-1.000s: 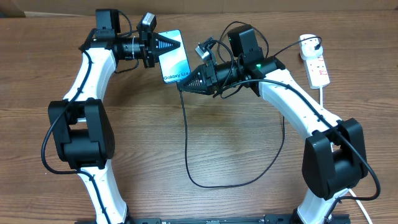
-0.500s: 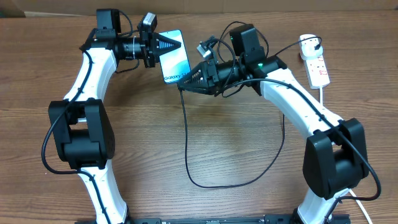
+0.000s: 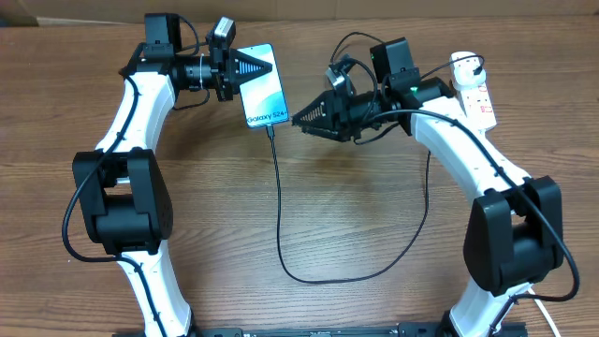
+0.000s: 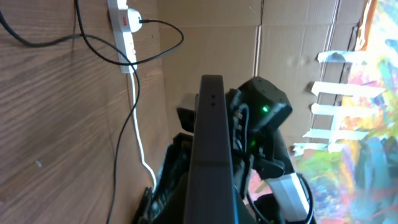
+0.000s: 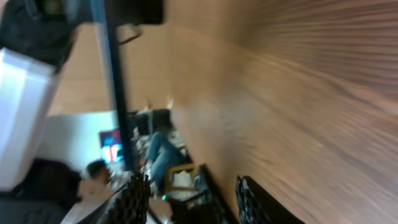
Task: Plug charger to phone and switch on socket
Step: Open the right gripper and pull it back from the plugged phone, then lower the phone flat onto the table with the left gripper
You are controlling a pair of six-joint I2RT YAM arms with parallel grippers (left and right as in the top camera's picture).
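Observation:
The charger's tip is at the phone's lower edge, so next I will move my left gripper down, tilt it to the bare tabletop below and let go of the phone's far end.
My left gripper is shut on the phone and holds it above the table at the back. In the left wrist view the phone shows edge-on as a dark bar between the jaws. The charger has its connector tip at the phone's lower edge, and its thin black cable loops down across the table. My right gripper is open and empty, just right of the phone's lower end. In the right wrist view nothing lies between the fingers. The socket lies at the far right.
The charger's loop reaches towards the table's front and rises again under the right arm. A thick white lead runs from the socket along the right edge. Cardboard walls stand behind the table.
My right gripper has opened and drawn back to the right, away from the phone's lower end. The connector tip stays at the phone. The left arm and phone have not moved.

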